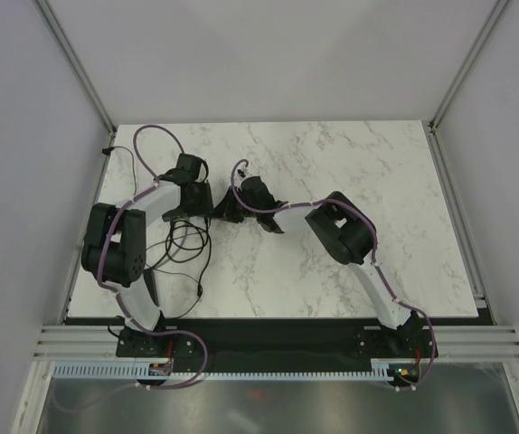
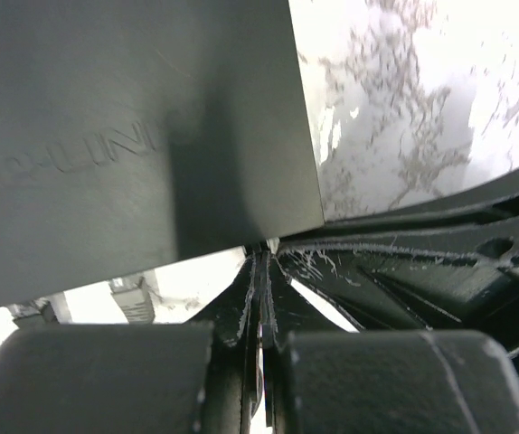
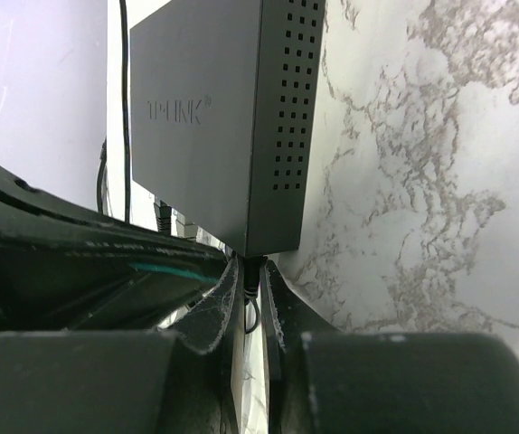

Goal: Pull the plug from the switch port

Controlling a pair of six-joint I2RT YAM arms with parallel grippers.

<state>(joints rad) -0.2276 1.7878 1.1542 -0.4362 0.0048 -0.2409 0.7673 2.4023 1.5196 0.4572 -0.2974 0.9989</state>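
Note:
The plug still sits in the switch (image 3: pixel 205 117), so I will pull my right gripper back and release the plug over the clear marble that lies back of the gripper.
The switch (image 3: pixel 205 117) is a flat dark box with a raised logo on top and a vented side wall, lying on the marble table (image 3: pixel 422 181). A small black plug (image 3: pixel 251 269) sticks out of its near edge, and a thin cable loops down from it. My right gripper (image 3: pixel 251 282) is shut on that plug, one finger on each side. My left gripper (image 2: pixel 261 271) is shut with nothing between the fingers, its tips at the edge of the switch (image 2: pixel 133 136). In the top view, both grippers (image 1: pixel 190 194) (image 1: pixel 237 206) meet at the table's left middle.
Thin black cables (image 1: pixel 185 251) loop over the table in front of the left gripper, toward its near-left edge. Another cable (image 3: pixel 124 99) runs along the left side of the switch. White enclosure walls and metal rails frame the table.

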